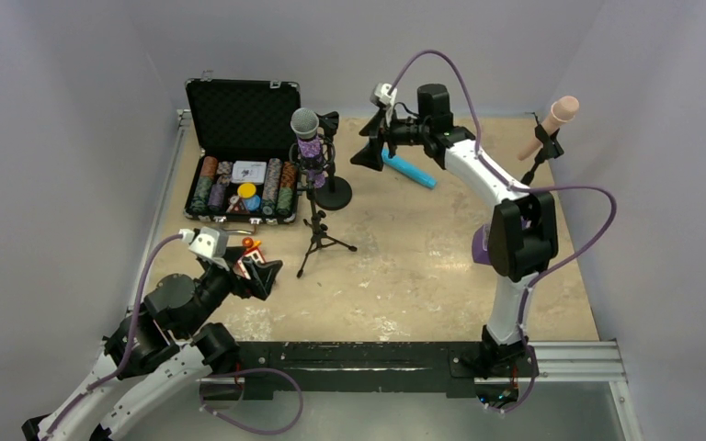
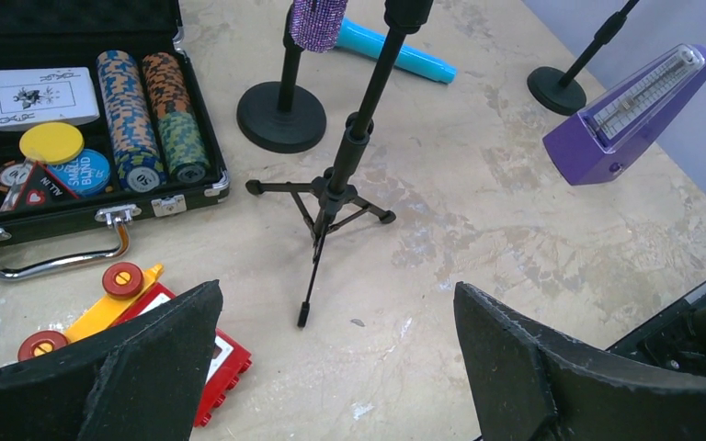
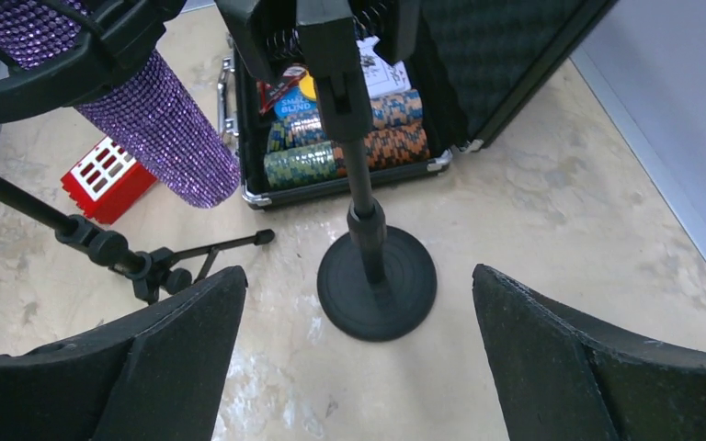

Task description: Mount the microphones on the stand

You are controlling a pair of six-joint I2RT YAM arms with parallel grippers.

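Observation:
The tripod crowds the empty clip's stand, so my right gripper will next go left in the top view to the empty clip's neck [image 1: 331, 140] [image 3: 345, 108] and close there.
The glittery purple microphone [image 1: 306, 138] with a silver mesh head sits in the clip of a tripod stand [image 1: 317, 234]; its body also shows in the right wrist view [image 3: 152, 124]. The blue microphone [image 1: 410, 170] lies flat on the table behind my right gripper; it also shows in the left wrist view [image 2: 404, 55]. The pink microphone [image 1: 550, 124] sits tilted on a stand at the far right. A round-base stand [image 1: 334, 191] with an empty clip stands next to the tripod. My right gripper [image 3: 358, 276] is open and empty above that stand's base [image 3: 377, 280]. My left gripper [image 2: 335, 294] is open and empty, high above the table on the left.
An open black case of poker chips [image 1: 239, 175] lies at the back left. A red and yellow toy [image 2: 138, 317] lies under my left gripper. A purple metronome [image 2: 630, 115] stands to the right. The pink microphone's stand base [image 2: 556, 89] is at the far right.

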